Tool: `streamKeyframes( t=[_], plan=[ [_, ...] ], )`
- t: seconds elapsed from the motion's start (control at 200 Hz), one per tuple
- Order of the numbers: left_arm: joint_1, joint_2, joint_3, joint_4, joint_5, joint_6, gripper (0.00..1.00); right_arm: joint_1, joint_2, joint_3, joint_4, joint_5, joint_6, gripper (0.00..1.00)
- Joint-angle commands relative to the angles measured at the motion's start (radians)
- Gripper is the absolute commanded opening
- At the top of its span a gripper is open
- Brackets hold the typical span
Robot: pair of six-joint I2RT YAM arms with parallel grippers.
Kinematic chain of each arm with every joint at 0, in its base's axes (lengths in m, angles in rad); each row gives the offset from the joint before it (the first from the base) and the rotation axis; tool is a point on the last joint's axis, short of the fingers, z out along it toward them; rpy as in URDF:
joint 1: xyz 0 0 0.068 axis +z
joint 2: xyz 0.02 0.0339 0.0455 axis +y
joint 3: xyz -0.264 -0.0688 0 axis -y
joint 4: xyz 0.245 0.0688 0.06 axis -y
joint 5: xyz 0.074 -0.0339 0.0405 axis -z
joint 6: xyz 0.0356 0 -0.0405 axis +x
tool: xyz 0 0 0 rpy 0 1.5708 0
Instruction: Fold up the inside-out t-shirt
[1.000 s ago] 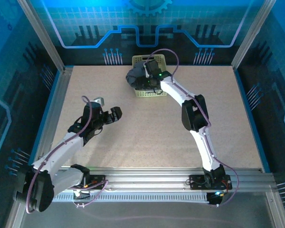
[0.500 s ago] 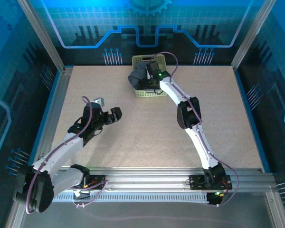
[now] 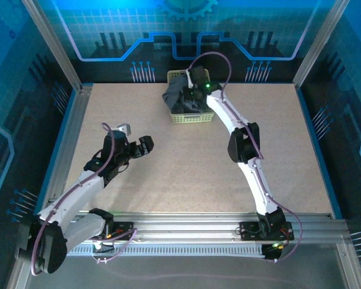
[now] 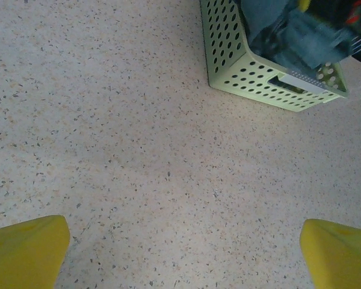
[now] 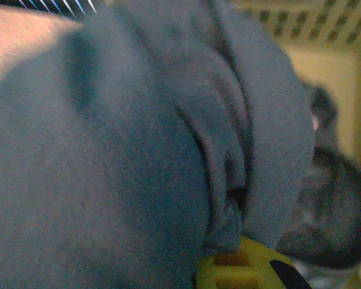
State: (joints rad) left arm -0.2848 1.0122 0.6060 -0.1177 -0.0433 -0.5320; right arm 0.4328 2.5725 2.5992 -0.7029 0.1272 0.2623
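Observation:
I will lift my right gripper out of the basket (image 3: 191,118), then move it back and down to let go of the fold, because the bare tabletop is back from the gripper.
The inside-out t-shirt (image 3: 175,96), dark slate-grey, is bunched in the pale yellow-green basket (image 3: 191,118) at the back of the table and spills over its left rim. My right gripper (image 3: 191,94) reaches into the basket and is shut on a fold of the t-shirt (image 5: 138,150); the cloth is pinched right at its yellow finger (image 5: 243,271). My left gripper (image 3: 148,145) hovers open over bare table left of centre, its yellow fingertips (image 4: 30,247) wide apart with nothing between them. In the left wrist view the basket (image 4: 253,72) and the t-shirt (image 4: 289,30) lie ahead.
The speckled tabletop (image 3: 168,174) stretches between both arms. A metal frame rail (image 3: 66,132) borders it on the left, and blue patterned walls close in the back and sides. The basket's perforated wall (image 5: 325,60) rises just behind the gripped cloth.
My right gripper went from open to shut on the t-shirt, and its wrist rose toward the back of the basket, drawing the cloth up. The left arm stayed put.

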Motion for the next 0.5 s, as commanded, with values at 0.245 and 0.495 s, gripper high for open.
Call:
streamKeyframes(
  t=[0.245,0.495],
  plan=[
    [-0.006,-0.094,0.035,-0.085,-0.019,-0.025,0.99,0.091,-0.483,-0.118,0.058,0.073,-0.173,0.0],
    [0.002,-0.138,0.053,-0.114,-0.01,-0.049,0.99,0.201,-0.839,-0.43,0.258,0.063,-0.263,0.0]
  ],
)
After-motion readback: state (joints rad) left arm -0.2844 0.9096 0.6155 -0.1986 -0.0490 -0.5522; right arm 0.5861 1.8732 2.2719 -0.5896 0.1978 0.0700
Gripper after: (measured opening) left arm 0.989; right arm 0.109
